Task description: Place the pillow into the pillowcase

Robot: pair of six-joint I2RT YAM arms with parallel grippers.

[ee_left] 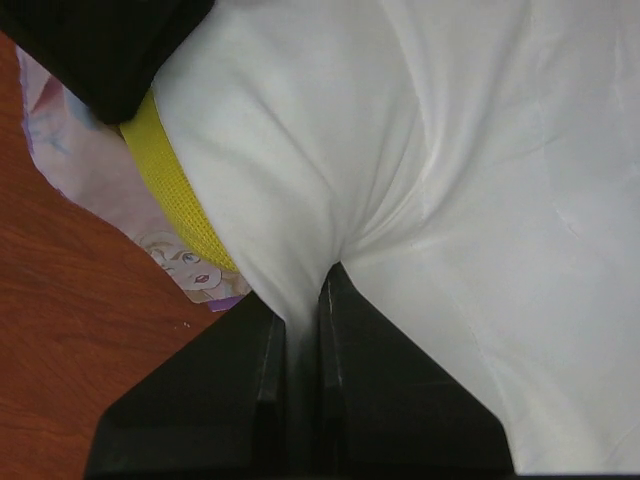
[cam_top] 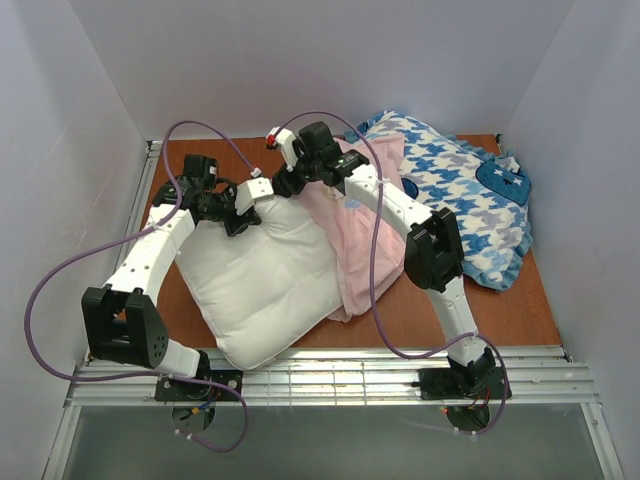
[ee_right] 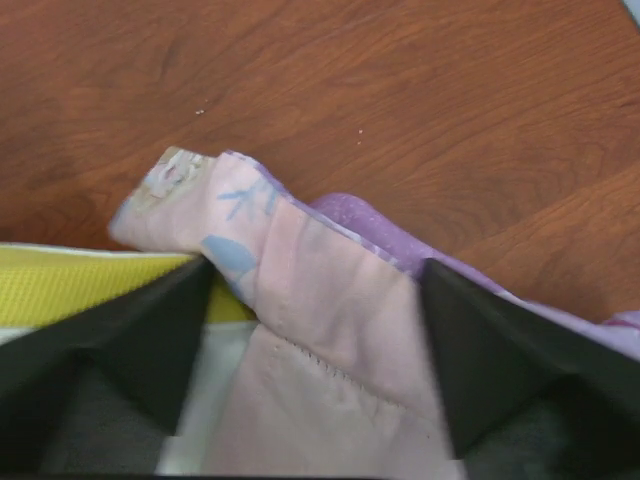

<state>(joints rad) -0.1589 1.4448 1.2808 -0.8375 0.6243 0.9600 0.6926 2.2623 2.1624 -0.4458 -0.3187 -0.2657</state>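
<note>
The pink hem (cam_top: 312, 204) (ee_left: 105, 175) lies beside the pillow's yellow edge. My left gripper turns its fingers toward the hem next, guides the pinched corner there and releases it.
The white pillow (cam_top: 265, 275) lies at the left centre of the table, its yellow side edge (ee_left: 175, 190) toward the far end. My left gripper (cam_top: 242, 220) is shut on a pinch of the pillow's white cover (ee_left: 450, 150) at its far corner; the fingers (ee_left: 303, 300) squeeze the fabric between them. The pillowcase (cam_top: 350, 240), pale pink with a purple trim and a printed face (ee_left: 190, 265), lies crumpled to the pillow's right. My right gripper (cam_top: 284, 182) stands open with its fingers (ee_right: 315, 270) wide on either side of the pillowcase's pink hem (ee_right: 320, 330), beside the pillow's yellow edge (ee_right: 80, 285).
A blue-and-white houndstooth cushion (cam_top: 460, 195) lies at the back right, partly under the pillowcase. Brown tabletop (ee_right: 350, 90) shows beyond the pillowcase. Pale walls close in the left, back and right, and a metal rail (cam_top: 330, 375) runs along the near edge.
</note>
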